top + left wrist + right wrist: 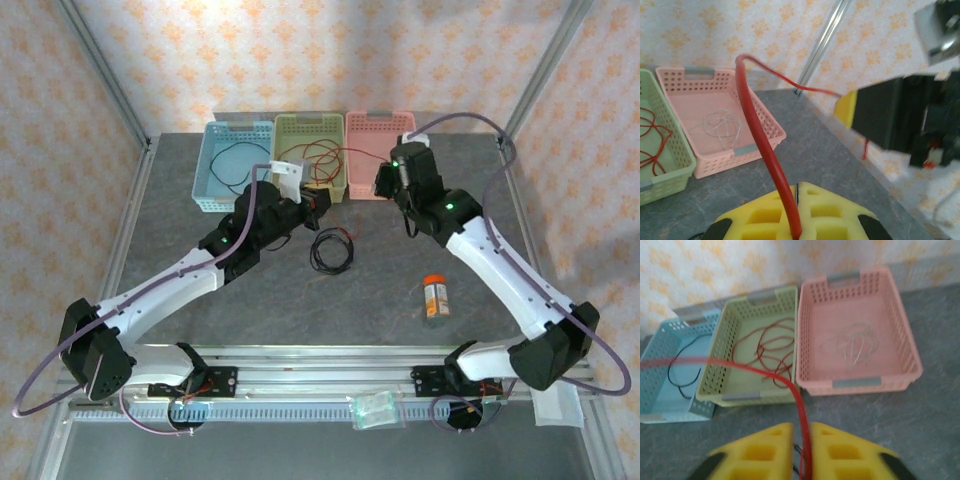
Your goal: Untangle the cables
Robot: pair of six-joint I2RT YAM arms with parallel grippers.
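The robot should carry the red cable outward with its left gripper, then lower it into the green basket and release it there, because more red cable is already inside.
A slack red cable (350,152) arches between my two grippers above the green basket (335,190). My left gripper (318,203) is shut on that red cable (774,169), its yellow fingers (830,205) pressed together around it. My right gripper (801,440) stands open a little, and the red cable (798,400) passes through the gap beside the right finger. A small coil of black cable (330,250) lies on the table between the arms. More red cable (770,347) lies in the green basket, a black one (685,375) in the blue basket and a whitish one (855,342) in the pink basket.
The blue basket (207,170), green basket and pink basket (360,190) stand in a row at the back. An orange-capped bottle (435,297) lies on the table at the right. A clear plastic bag (375,408) rests on the front rail.
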